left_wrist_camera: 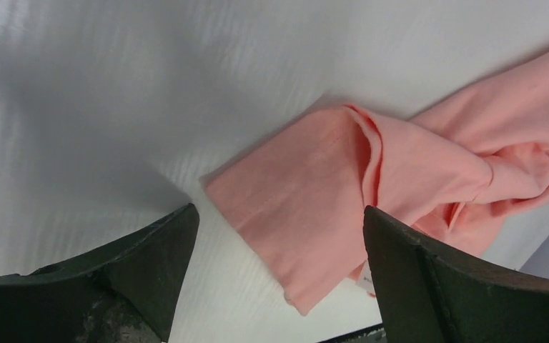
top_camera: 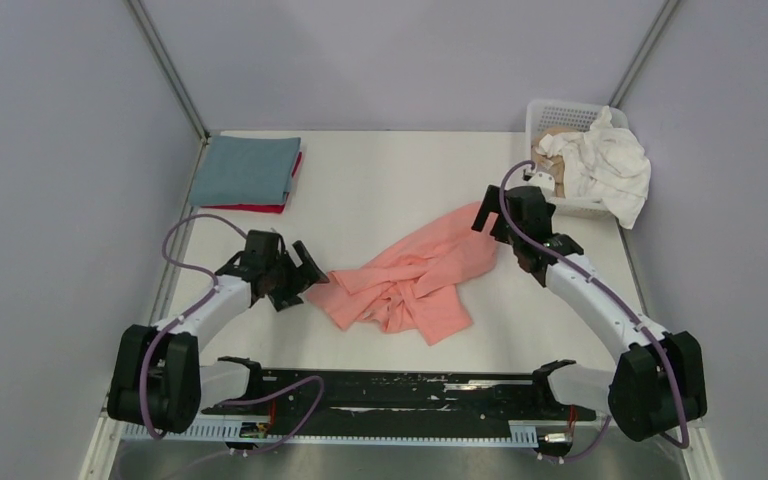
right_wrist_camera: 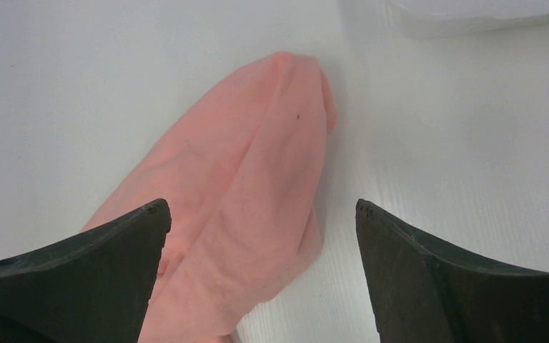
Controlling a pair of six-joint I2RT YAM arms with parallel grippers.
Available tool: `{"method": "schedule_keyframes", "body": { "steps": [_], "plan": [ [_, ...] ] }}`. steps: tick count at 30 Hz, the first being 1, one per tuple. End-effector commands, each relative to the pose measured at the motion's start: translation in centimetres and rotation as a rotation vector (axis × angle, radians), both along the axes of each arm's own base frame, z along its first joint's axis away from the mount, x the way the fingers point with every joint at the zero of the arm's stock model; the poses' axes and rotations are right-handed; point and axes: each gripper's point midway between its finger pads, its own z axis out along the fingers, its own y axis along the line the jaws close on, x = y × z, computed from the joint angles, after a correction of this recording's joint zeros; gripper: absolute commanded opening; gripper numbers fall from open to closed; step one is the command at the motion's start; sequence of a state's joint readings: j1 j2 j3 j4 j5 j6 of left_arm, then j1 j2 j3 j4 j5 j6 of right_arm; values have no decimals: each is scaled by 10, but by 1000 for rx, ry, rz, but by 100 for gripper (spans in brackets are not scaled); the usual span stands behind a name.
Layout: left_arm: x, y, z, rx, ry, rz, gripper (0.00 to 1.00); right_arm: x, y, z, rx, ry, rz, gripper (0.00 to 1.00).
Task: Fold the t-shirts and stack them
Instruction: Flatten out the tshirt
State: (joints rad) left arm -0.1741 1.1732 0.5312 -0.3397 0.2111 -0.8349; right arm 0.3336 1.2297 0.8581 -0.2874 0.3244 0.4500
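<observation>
I need to bring my left gripper down a little and then pinch its edge next.
A salmon pink t-shirt (top_camera: 415,275) lies crumpled in the middle of the table. My left gripper (top_camera: 305,272) is open just left of the shirt's left end; in the left wrist view (left_wrist_camera: 279,214) the shirt's corner (left_wrist_camera: 307,207) lies between the jaws, not held. My right gripper (top_camera: 490,222) is open over the shirt's far right end (right_wrist_camera: 250,207), which lies below and between the jaws. A folded grey-blue t-shirt (top_camera: 245,170) lies on a red one (top_camera: 295,170) at the back left. White (top_camera: 605,165) and tan (top_camera: 558,160) t-shirts sit in the basket.
A white lattice basket (top_camera: 560,112) stands at the back right corner, with the white shirt hanging over its right side. Grey walls enclose the table (top_camera: 390,170). A black rail (top_camera: 400,390) runs along the near edge between the arm bases.
</observation>
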Motion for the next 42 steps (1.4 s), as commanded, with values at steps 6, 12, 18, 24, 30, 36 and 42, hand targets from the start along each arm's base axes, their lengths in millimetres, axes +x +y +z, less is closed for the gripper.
{"method": "schedule_keyframes", "body": {
  "steps": [6,12,18,24,30,36,42],
  "plan": [
    [-7,-21,-25,-15,90,-75,69,-33,37,-17,175,52,128,100],
    [-3,-20,-25,-9,67,-52,19,-45,62,-21,171,71,228,98],
    [12,-18,-7,-3,-51,-39,0,-72,108,-41,137,141,372,95],
    [16,-14,19,32,-162,-39,0,-87,146,-61,35,177,407,90],
    [11,-13,31,47,-194,-46,0,-88,173,-86,-79,232,395,75],
    [11,-14,40,43,-224,-47,0,-87,174,-112,-137,294,324,54],
    [12,-17,42,35,-231,-50,0,-86,168,-121,-145,303,265,32]
  ]
}}
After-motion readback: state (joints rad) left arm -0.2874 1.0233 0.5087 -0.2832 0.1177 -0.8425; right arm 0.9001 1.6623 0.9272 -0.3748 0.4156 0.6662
